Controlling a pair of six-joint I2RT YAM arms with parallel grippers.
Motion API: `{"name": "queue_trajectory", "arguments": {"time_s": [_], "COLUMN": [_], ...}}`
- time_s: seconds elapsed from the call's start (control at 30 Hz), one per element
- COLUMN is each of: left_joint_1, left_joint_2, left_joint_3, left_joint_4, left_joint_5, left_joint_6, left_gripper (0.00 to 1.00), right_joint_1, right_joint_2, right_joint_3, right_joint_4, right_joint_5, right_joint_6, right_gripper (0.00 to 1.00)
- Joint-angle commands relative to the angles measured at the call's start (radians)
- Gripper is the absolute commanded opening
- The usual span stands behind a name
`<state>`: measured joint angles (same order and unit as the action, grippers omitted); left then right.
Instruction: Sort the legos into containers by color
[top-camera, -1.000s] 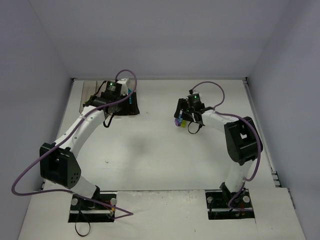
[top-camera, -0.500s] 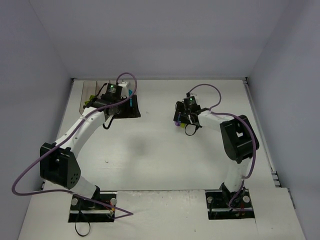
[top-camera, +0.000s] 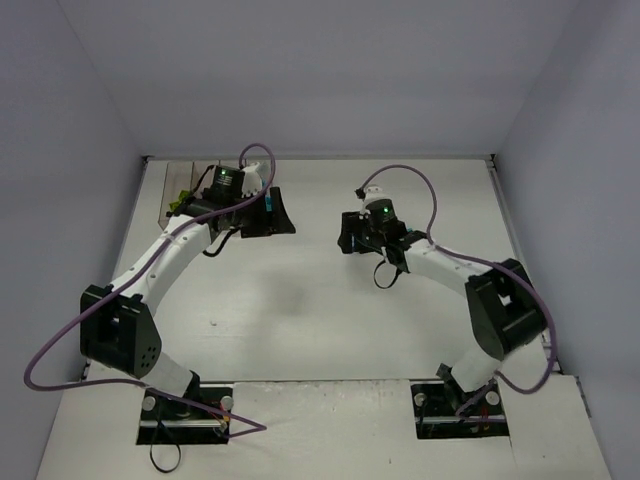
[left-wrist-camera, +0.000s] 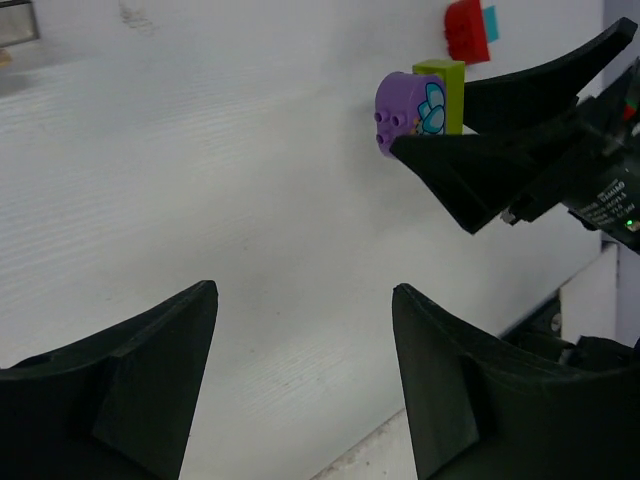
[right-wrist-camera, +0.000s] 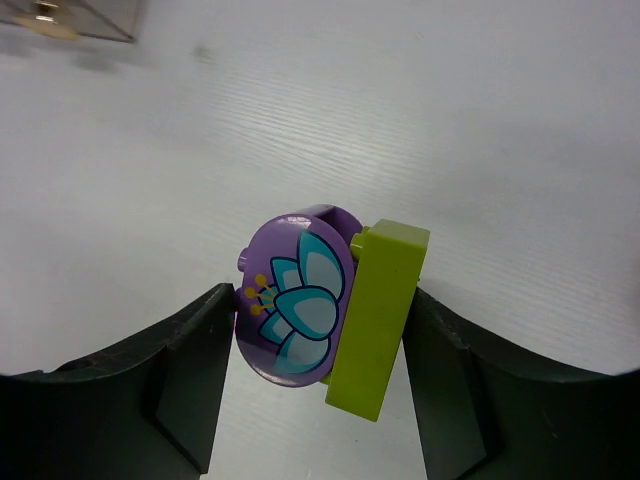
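Observation:
The purple rounded piece is joined to a lime green brick, so my left gripper needs to move open to the right in the top view, onto that piece.
My right gripper is shut on a joined pair of legos: a purple rounded piece with a teal flower print and a lime green brick, held just above the white table. The left wrist view shows the same pair between the right gripper's black fingers. My left gripper is open and empty, facing the right gripper across the table. In the top view the left gripper and right gripper are apart. The containers sit at the back left, with lime green showing inside.
A red brick with a teal piece beside it lies on the table beyond the held pair. A corner of the clear bins shows at the top left of the right wrist view. White walls surround the table.
My left gripper has swung right, away from the bins. My right gripper has moved left toward it, still holding the purple and lime green pair.

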<state>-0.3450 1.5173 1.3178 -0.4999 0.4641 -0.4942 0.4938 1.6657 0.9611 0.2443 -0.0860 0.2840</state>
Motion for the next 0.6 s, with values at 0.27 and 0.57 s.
{"name": "queue_trajectory", "arguments": {"time_s": [0.27, 0.57], "left_joint_1": [-0.018, -0.087], "left_joint_2": [-0.052, -0.059], "left_joint_3": [0.015, 0.034], "left_joint_4": [0.346, 0.389], "left_joint_5": [0.353, 0.449], "left_joint_6": [-0.161, -0.149], "left_gripper": [0.64, 0.64], "right_joint_1": [0.006, 0.017], "right_joint_2": [-0.399, -0.466], "right_joint_3": [-0.133, -0.091], "right_joint_4": [0.285, 0.254], "right_joint_5": [-0.432, -0.511], "right_joint_6": [-0.263, -0.275], "right_gripper": [0.00, 0.00]}}
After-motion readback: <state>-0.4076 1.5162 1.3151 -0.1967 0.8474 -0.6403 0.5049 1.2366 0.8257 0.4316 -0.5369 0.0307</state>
